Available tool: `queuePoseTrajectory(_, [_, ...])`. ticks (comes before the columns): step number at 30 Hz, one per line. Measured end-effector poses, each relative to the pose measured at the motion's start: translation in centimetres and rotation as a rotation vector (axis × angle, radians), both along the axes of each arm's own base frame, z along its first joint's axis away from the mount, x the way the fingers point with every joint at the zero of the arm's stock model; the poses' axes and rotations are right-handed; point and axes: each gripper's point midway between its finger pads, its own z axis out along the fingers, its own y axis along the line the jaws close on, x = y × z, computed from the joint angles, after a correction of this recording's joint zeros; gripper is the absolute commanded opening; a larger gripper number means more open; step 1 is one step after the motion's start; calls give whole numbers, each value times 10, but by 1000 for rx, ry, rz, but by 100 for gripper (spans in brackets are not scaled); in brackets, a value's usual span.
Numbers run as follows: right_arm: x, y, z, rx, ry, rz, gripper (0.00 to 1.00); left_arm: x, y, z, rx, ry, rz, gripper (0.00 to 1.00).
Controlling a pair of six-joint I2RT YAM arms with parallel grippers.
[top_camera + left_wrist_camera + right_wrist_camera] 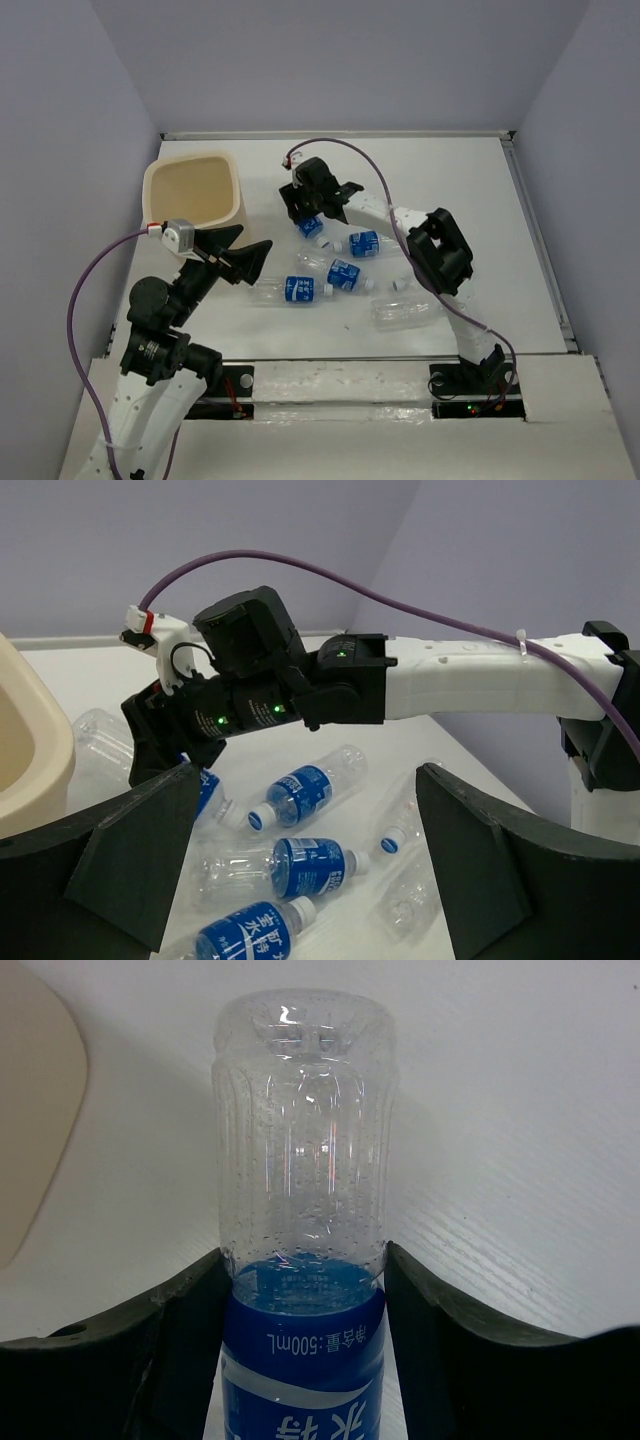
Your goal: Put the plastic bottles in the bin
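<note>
I should lift my right gripper and move it to the left in the top view, over the bin's opening, to release, because the blue-labelled bottle is below the bin's rim.
The cream bin stands at the back left. Several plastic bottles lie in the middle of the table: labelled ones and two unlabelled ones. My right gripper is shut on a blue-labelled bottle that lies on the table right of the bin; both fingers press its label. My left gripper hovers open and empty above the table, left of the bottles. In its wrist view the left gripper frames the loose bottles and the right gripper.
The bin's rim shows in the left wrist view and the right wrist view. The right arm reaches across the bottles. Grey walls enclose the table on three sides.
</note>
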Motion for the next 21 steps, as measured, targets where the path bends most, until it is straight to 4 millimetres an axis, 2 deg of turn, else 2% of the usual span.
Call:
queuePoseTrajectory(3, [0,1,14,33,-28,-4,30,1,0,0,0,2,2,99])
queuePoseTrajectory(6, [-2,1,47,95,-73,-7,30,1,0,-1,1,4,4,99])
queuePoseTrajectory(9, [-2,3,98,182,-147,-7,27,2,0,-1,1,6,5,99])
queuePoseTrajectory(13, [-11,-2,183,341,-271,-12,26,2,0,-1,1,6,5,99])
queuePoseTrajectory(16, [-20,-7,239,449,-357,-10,26,2,0,-1,1,6,5,99])
queuePoseTrajectory(19, [-30,-5,281,549,-418,30,26,2,0,-1,1,6,5,99])
queuePoseTrajectory(21, [-35,1,297,595,-437,63,26,2,0,-1,1,6,5,99])
